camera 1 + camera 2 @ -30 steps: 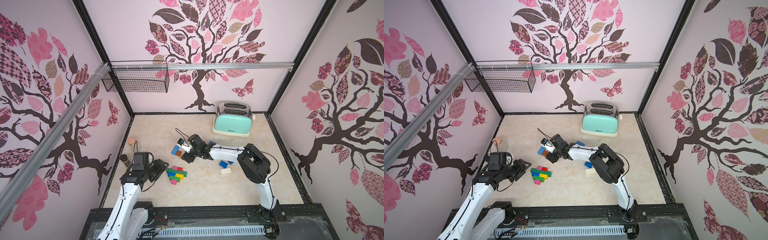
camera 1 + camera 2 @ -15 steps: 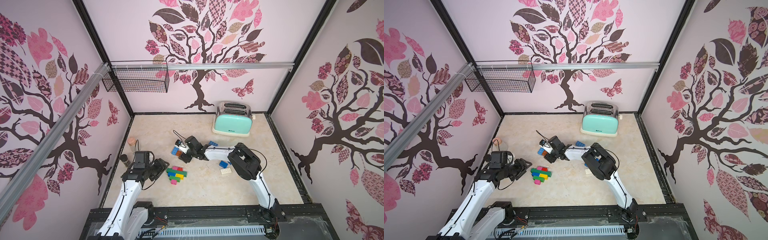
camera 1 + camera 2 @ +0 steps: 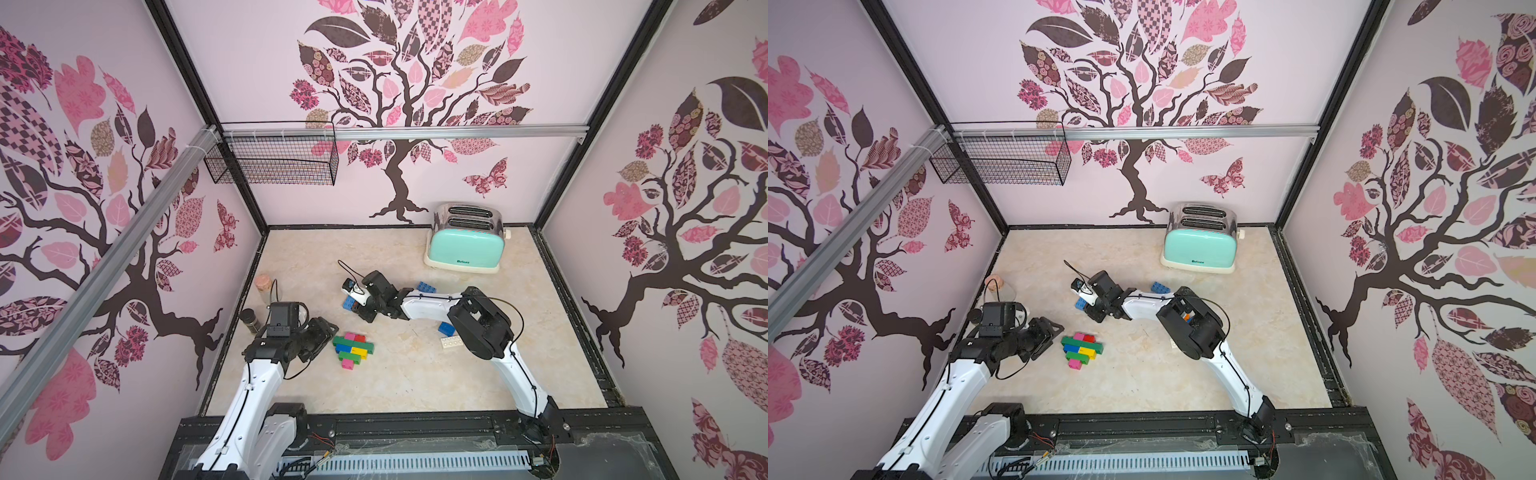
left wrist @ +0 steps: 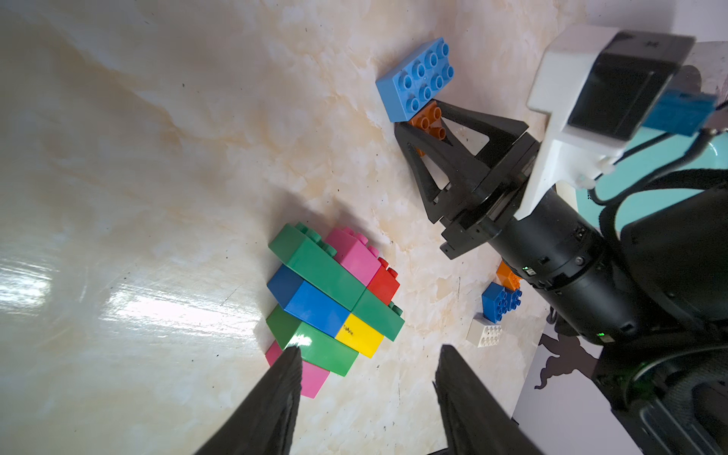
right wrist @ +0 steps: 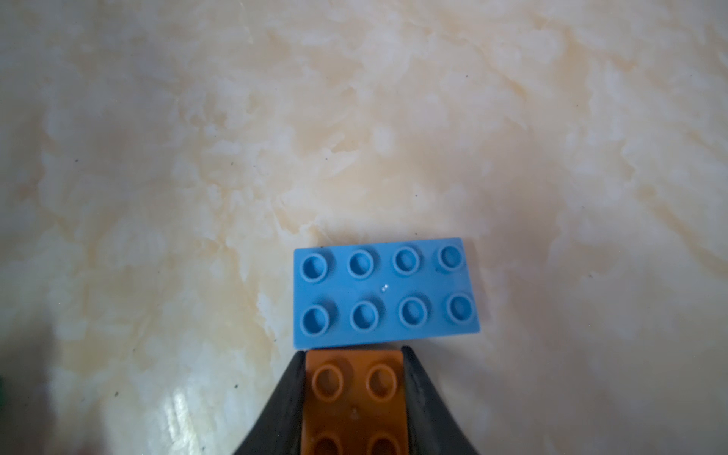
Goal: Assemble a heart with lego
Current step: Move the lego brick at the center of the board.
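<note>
I should move my right gripper back toward my base to the bare tabletop between heart and white brick and let go of the orange brick there, because that spot is empty.
The partly built heart of green, pink, red, blue and yellow bricks lies flat on the table. Just left of it, my left gripper stands open and holds nothing. Farther back, my right gripper is low over the table, shut on an orange brick. A light blue eight-stud brick lies right against the orange brick's back left end. Whether the two are joined I cannot tell.
Loose bricks lie near the right arm: a blue one, another blue one and a white one. A mint toaster stands at the back right. Two small jars stand by the left wall.
My right gripper has slid a little to the left and closed on the orange brick. The left arm has hardly moved.
</note>
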Robot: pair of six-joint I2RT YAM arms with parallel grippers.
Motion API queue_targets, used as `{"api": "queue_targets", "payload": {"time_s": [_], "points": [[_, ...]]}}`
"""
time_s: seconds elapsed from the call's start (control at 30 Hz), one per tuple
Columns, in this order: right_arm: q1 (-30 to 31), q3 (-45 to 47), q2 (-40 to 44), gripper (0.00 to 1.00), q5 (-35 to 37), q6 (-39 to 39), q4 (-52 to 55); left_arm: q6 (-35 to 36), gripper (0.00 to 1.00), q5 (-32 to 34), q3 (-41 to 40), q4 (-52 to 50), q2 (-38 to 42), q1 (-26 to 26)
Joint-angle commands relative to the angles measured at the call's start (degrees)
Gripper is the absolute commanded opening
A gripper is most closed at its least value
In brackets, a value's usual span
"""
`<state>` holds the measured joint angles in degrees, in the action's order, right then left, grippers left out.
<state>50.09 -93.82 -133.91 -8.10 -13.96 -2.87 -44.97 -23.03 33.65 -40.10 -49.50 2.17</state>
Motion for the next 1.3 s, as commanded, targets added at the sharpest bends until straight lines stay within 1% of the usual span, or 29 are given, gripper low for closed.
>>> {"api": "queue_targets", "payload": {"time_s": [0.0,0.17,0.23,0.3,0.5,0.6,0.7,0.8,0.87,0.97,1.07,1.17,1.27], "points": [[0.3,0.2,0.9,0.32,1.0,-1.0,2.9,0.8,0.58,0.3,0.9,0.3,-0.2,-0.3],[0.1,4.7,5.0,0.24,1.7,-3.1,3.3,0.8,0.58,0.0,0.9,0.8,-0.4,-0.3],[-0.2,8.0,8.2,0.23,2.4,-3.5,3.3,0.8,0.58,-0.2,0.8,1.2,-0.4,-0.3],[-0.7,12.4,11.6,0.23,2.9,-3.2,3.1,1.0,0.57,-0.7,0.7,1.8,-0.8,-0.4],[-2.0,25.8,22.5,0.24,4.7,1.2,3.2,2.3,0.57,-2.5,2.0,3.1,-3.9,-0.2],[-2.0,30.9,26.1,0.25,6.1,2.9,4.3,2.6,0.57,-3.0,2.8,4.1,-5.6,0.0],[-2.0,35.2,28.6,0.26,6.8,2.7,4.8,2.8,0.57,-3.3,3.6,4.6,-6.8,0.8],[-2.0,35.9,29.2,0.27,5.2,0.3,9.2,2.5,0.57,-2.9,4.1,5.0,-7.3,2.0],[-2.0,35.8,29.6,0.27,2.1,-2.8,12.8,2.3,0.57,-2.5,4.3,5.1,-7.3,2.9],[-2.0,37.0,31.5,0.28,0.3,-7.6,15.5,1.7,0.57,-2.2,4.0,5.4,-7.1,3.8],[-2.0,39.7,34.3,0.33,-2.8,-12.2,15.1,1.3,0.57,-2.3,3.5,5.9,-6.8,4.1],[-2.0,41.3,35.6,0.35,-6.3,-14.3,14.0,1.4,0.57,-2.4,3.9,5.6,-6.6,4.2],[-2.0,40.6,34.0,0.35,-6.1,-15.2,14.4,2.1,0.57,-2.1,4.6,4.8,-6.5,4.2]]}}
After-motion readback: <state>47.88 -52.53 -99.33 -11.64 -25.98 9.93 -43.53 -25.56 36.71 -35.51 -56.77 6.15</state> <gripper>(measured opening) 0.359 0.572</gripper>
